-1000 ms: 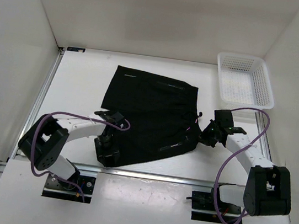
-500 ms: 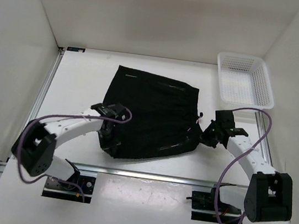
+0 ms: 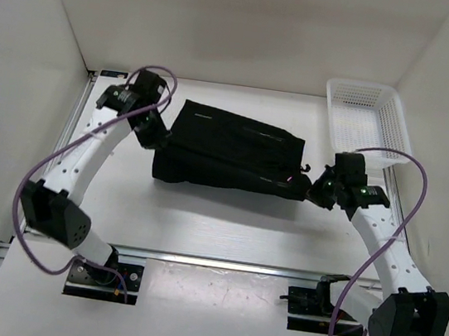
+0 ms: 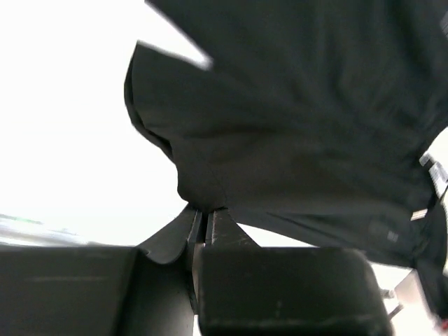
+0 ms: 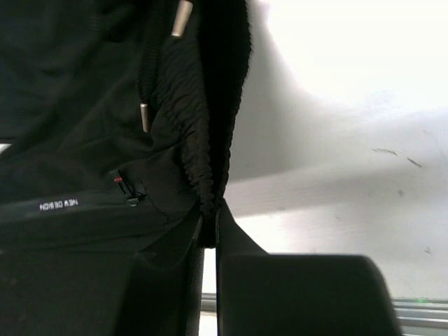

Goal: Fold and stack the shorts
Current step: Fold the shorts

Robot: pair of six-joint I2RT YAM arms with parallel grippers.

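My right gripper carries the pinched waistband outward over the shorts' far corner by the basket next and lets go there, since the shorts' far half still lies uncovered.
The black shorts (image 3: 231,150) are being folded over across the middle of the table, their near half held up in the air between my grippers. My left gripper (image 3: 155,137) is shut on the shorts' left edge; in the left wrist view the fabric (image 4: 294,119) hangs from the pinched fingertips (image 4: 206,217). My right gripper (image 3: 315,191) is shut on the shorts at the ribbed waistband (image 5: 199,147) at their right end, with the drawstring tips and a small reddish tag (image 5: 119,180) beside it.
A white mesh basket (image 3: 368,119) stands at the back right corner. White walls close in the table on three sides. A metal rail (image 3: 220,261) runs along the near edge.
My left gripper has carried the near edge of the shorts up and back to the far left, folding them in half. My right gripper has moved slightly back with the waistband.
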